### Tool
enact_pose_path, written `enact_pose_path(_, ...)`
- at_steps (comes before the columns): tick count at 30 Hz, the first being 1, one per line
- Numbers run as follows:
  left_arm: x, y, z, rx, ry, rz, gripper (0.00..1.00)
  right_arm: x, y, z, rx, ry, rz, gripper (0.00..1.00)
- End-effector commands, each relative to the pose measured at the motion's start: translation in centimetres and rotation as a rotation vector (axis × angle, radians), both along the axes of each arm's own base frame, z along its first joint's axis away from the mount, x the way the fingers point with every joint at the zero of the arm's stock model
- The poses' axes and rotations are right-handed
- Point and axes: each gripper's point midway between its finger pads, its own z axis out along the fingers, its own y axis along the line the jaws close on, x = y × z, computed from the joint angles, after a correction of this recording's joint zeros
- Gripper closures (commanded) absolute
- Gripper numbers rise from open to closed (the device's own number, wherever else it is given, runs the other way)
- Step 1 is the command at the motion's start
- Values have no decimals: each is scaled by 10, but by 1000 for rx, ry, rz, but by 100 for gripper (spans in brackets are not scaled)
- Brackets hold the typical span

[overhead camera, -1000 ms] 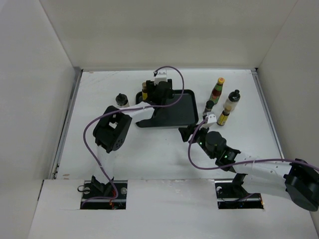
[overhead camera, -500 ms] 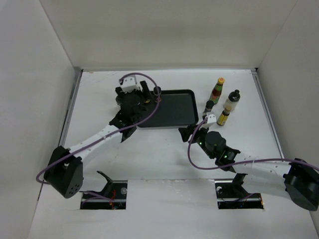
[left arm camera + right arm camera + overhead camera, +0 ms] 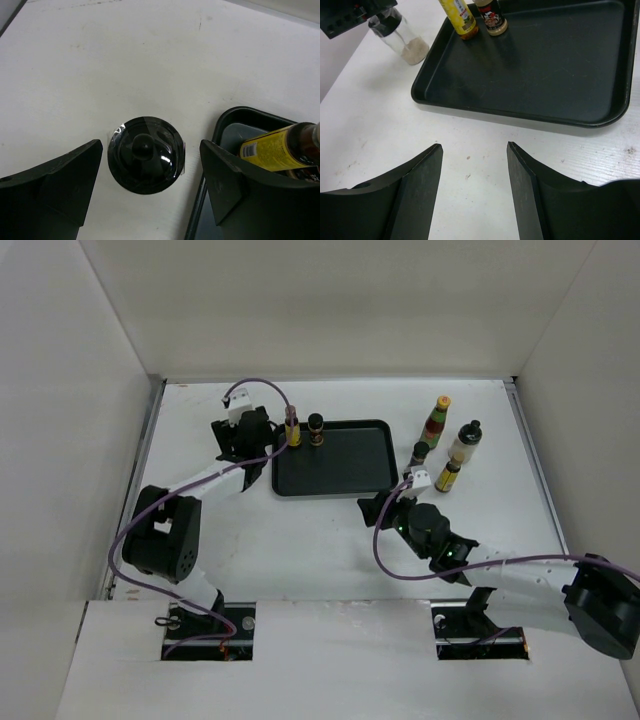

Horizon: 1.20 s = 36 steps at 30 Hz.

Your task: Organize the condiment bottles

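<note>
The robot's left gripper should move down around the bottle's black cap [image 3: 146,155] below it, as the cap is already midway between the open fingers with clear gaps.
From above, a cream-bodied bottle shows its black cap [image 3: 146,155] on the table just left of the black tray [image 3: 226,119]. My left gripper [image 3: 151,149] hangs open over it, a finger on each side, apart from the cap. In the top view the left gripper [image 3: 246,437] hides this bottle. A slim yellow-labelled bottle [image 3: 292,429] and a short dark jar [image 3: 316,428] stand in the tray's far left corner. My right gripper [image 3: 475,150] is open and empty over bare table in front of the tray [image 3: 520,116].
Right of the tray stand a red-green bottle with a yellow cap [image 3: 436,419], a cream bottle with a black cap [image 3: 464,443], a yellow-labelled bottle [image 3: 449,474] and a dark jar [image 3: 420,453]. White walls enclose the table on three sides.
My left arm has swung from the tray's far left corner out to the left, over the black-capped bottle, uncovering the two bottles in the tray. The right arm has barely moved.
</note>
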Motion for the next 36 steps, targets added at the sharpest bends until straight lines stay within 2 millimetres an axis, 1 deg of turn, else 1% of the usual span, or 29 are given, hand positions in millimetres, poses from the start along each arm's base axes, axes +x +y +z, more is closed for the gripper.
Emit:
enact_pose_path(1, 20, 0, 22, -44, -58, 11, 22, 4, 6, 17, 56, -35, -1, 39)
enact_pose_path(5, 32, 0, 13, -44, -39, 13, 24, 5, 6, 16, 50, -31, 0, 39)
enact_pose_path(8, 35, 1, 4, -43, -15, 12, 26, 4, 6, 18, 58, -35, 4, 39)
enact_pose_path(13, 23, 4, -15, -71, 18, 29, 23, 2, 4, 20, 65, -41, 4, 38)
enact_pose_path(15, 21, 4, -18, -75, 21, 30, 24, 3, 4, 20, 62, -38, 2, 38)
enact_pose_path(16, 20, 4, -18, -76, 20, 30, 26, 3, 5, 19, 59, -36, 2, 38)
enact_pose_path(17, 20, 4, -18, -77, 17, 30, 33, 3, 4, 20, 59, -38, 0, 38)
enact_pose_path(19, 21, 5, -12, -76, 5, 32, 50, 3, 4, 20, 62, -39, -1, 38)
enact_pose_path(21, 19, 4, 0, -77, -17, 30, 61, 3, 4, 19, 58, -35, 1, 39)
enact_pose_path(22, 16, 4, 10, -83, -38, 29, 65, 3, 4, 20, 61, -38, 1, 39)
enact_pose_path(23, 4, 7, 40, -91, -113, 44, 66, 2, 2, 22, 71, -46, -1, 39)
enact_pose_path(24, 2, 7, 44, -92, -123, 46, 66, 2, 2, 22, 71, -46, -1, 39)
enact_pose_path(25, -5, 8, 56, -88, -152, 51, 66, 3, 2, 22, 71, -46, -2, 39)
enact_pose_path(27, -18, 0, 76, -87, -199, 26, 66, 3, 2, 21, 66, -42, -4, 39)
enact_pose_path(29, -27, -15, 87, -91, -224, -21, 66, 3, 2, 22, 71, -44, -4, 39)
enact_pose_path(31, -34, -35, 88, -99, -223, -76, 66, 3, 2, 20, 68, -43, -5, 39)
enact_pose_path(36, -48, -88, 71, -120, -198, -205, 66, 4, 0, 19, 65, -40, -12, 39)
